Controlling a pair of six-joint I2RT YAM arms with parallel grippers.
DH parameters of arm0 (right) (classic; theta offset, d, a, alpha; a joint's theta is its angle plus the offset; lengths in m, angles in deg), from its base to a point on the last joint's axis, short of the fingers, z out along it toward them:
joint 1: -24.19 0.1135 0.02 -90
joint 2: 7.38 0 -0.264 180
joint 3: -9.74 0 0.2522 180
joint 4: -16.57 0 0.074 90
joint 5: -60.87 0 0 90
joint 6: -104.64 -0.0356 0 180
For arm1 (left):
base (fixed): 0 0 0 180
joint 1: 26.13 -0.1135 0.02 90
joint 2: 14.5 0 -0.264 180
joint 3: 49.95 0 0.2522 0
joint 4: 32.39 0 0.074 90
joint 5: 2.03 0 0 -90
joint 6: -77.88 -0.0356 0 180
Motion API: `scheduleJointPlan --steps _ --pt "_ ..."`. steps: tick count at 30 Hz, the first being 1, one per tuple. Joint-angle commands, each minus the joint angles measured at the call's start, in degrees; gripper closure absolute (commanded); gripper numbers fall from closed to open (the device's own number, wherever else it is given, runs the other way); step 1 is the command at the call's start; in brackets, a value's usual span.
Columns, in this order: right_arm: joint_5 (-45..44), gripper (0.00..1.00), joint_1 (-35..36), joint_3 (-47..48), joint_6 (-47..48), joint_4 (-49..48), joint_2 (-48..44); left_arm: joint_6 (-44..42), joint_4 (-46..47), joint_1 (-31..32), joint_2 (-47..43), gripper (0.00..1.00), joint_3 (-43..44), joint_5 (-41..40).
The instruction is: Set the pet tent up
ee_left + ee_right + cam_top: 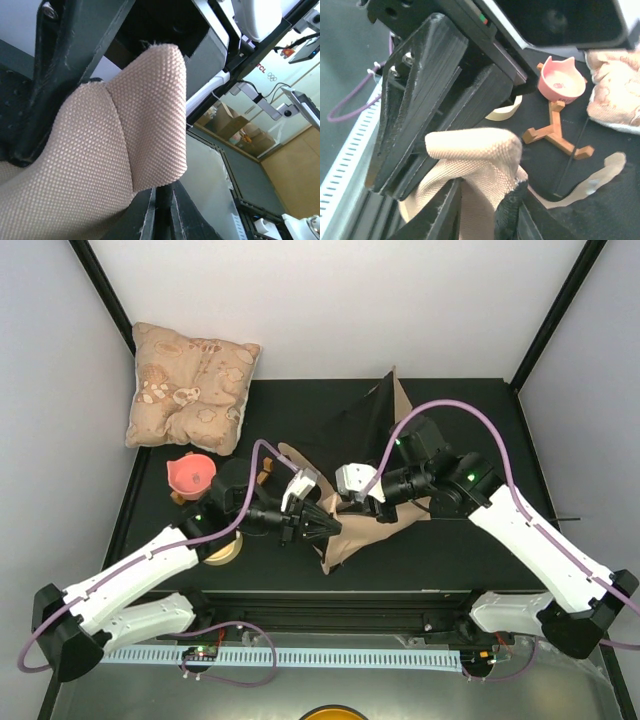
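My left gripper needs to pull the end of the pole to the left in the top view, over the pink bowl, and let it go, because the tent's canvas is lying crumpled.
The pet tent [352, 528] lies crumpled at mid-table, its tan canvas towards me and its black lining [365, 415] spread behind. Both grippers meet at its near fold. My left gripper [318, 523] is shut: in the left wrist view [162, 197] a thin black pole end sits pinched between its fingers, running up into a tan fabric sleeve [150, 115]. My right gripper [487, 212] has a bunched fold of tan canvas [480, 155] with a black edge between its jaws, which stand slightly apart and touch the fabric on both sides. The left gripper's fingers [435, 100] loom just above that fold.
A puffy beige cushion [192, 387] lies at the back left. A pink cat-eared bowl [190, 473] stands on a wooden cross stand [555, 135] left of the tent. A pale yellow bowl [222, 552] sits by the left arm. Black frame posts rise at the back corners.
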State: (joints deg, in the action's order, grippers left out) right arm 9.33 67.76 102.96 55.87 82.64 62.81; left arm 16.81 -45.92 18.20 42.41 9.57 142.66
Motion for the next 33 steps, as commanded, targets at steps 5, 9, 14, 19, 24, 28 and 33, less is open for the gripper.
scheduleJointPlan --steps 5,9,14,19,24,28,33 --pt "-4.72 0.59 1.10 -0.97 -9.82 -4.86 -3.27 -4.23 -13.63 -0.19 -2.41 0.98 3.05 -8.56" --pt "-9.09 0.56 0.09 -2.29 -17.29 -9.82 -6.58 -7.29 -23.77 -1.20 -3.26 0.98 4.95 -15.55" --pt "-15.84 0.54 -1.38 -5.28 -25.50 -15.14 -12.03 -6.51 -29.21 -5.04 -7.91 0.98 3.79 -26.77" --pt "-19.77 0.49 -1.77 -8.28 -33.19 -18.83 -18.03 -4.07 -31.81 -12.80 -12.94 0.98 2.15 -31.56" --pt "-23.00 0.38 -1.78 -12.71 -40.26 -21.08 -24.05 -2.27 -34.42 -23.31 -16.60 0.99 0.96 -31.97" --pt "-22.43 0.36 -1.75 -23.70 -47.39 -30.69 -31.50 1.57 -34.16 -32.16 -18.01 0.99 -1.82 -30.13" --pt "-11.69 0.34 -1.67 -35.03 -52.19 -42.15 -36.64 7.28 -26.37 -44.94 -18.01 0.98 -6.40 -20.16"
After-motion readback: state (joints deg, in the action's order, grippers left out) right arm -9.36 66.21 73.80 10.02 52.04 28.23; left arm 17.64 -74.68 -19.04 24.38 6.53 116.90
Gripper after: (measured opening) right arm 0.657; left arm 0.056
